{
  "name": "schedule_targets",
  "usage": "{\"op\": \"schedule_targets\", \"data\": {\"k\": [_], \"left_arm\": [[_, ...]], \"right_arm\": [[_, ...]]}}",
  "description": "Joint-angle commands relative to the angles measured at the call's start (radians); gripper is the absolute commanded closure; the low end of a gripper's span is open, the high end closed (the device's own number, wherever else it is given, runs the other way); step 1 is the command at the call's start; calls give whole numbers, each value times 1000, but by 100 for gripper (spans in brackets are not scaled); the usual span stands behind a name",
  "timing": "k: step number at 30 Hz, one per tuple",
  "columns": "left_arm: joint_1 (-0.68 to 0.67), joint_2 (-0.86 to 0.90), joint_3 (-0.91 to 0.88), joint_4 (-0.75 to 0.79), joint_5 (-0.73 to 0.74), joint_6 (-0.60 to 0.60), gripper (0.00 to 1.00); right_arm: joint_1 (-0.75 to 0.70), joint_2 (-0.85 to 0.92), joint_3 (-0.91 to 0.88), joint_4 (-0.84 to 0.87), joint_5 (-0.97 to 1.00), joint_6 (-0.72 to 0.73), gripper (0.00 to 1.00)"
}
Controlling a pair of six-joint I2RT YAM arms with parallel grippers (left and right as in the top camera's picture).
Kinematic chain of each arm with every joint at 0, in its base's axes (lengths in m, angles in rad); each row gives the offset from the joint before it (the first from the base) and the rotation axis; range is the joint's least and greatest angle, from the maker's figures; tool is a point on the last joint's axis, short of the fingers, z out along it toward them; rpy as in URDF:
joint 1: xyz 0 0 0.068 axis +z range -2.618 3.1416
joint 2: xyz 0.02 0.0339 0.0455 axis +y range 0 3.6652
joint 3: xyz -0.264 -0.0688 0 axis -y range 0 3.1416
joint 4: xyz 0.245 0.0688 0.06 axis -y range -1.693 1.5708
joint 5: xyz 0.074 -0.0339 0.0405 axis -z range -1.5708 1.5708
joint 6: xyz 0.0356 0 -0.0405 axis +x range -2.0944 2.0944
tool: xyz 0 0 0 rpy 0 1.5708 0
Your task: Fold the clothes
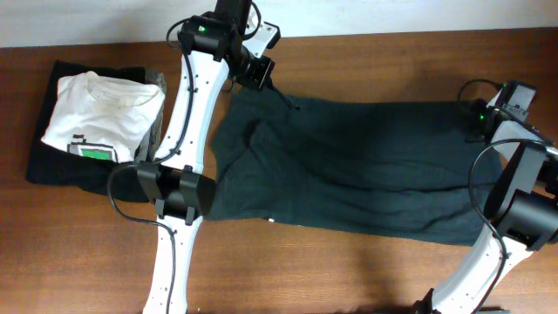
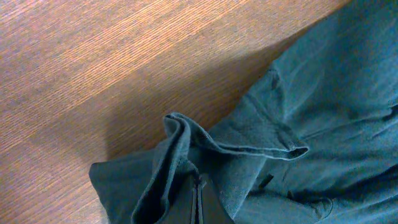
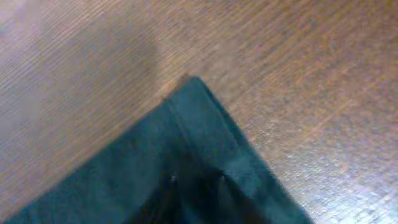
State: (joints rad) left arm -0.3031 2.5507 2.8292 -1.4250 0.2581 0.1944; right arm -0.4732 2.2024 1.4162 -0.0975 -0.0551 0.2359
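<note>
I should pull my left gripper back toward my base next and let go of the shirt's corner at the left end, because it already holds that corner up and my right gripper is just closing on the other end of the shirt's far edge.
The dark grey-green T-shirt (image 1: 349, 166) lies spread across the middle of the table, with wrinkles at its left end. My left gripper (image 1: 264, 75) is at the shirt's far left corner. In the left wrist view its fingers (image 2: 198, 194) are shut on a bunched fold of the shirt (image 2: 336, 93). My right gripper (image 1: 472, 117) is at the shirt's far right corner. In the blurred right wrist view its fingers (image 3: 198, 180) sit on the hemmed corner of the shirt (image 3: 186, 124) and appear shut on it. The far edge runs fairly straight between the two grippers.
A white tee with green print (image 1: 105, 109) lies on a black folded garment (image 1: 52, 166) at the left end of the wooden table (image 1: 349, 270). Both arm bases stand along the front edge. A wall runs along the back.
</note>
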Motion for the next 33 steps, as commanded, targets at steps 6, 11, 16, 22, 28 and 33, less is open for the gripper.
{"op": "schedule_targets", "data": {"k": [6,11,16,22,28,33], "left_arm": [[-1,-32,16,-9,-11,35,99],[-1,-32,16,-66,-83,35,99],[-1,-32,16,-120,-84,35,100],[-1,-32,16,-239,-117,37,100],[-4,-38,16,-263,-62,13,100],[-7,-62,-5,-263,-35,-26,100]], "right_arm": [[-77,-55,170,-237,-160,9,96],[-143,-72,309,-534,-202,8,96],[-205,-78,330,-663,-382,4,96],[-228,-127,330,-840,-439,-48,96],[-255,-217,330,-1016,-389,-43,96],[-261,-220,330,-1139,-273,-44,96]]}}
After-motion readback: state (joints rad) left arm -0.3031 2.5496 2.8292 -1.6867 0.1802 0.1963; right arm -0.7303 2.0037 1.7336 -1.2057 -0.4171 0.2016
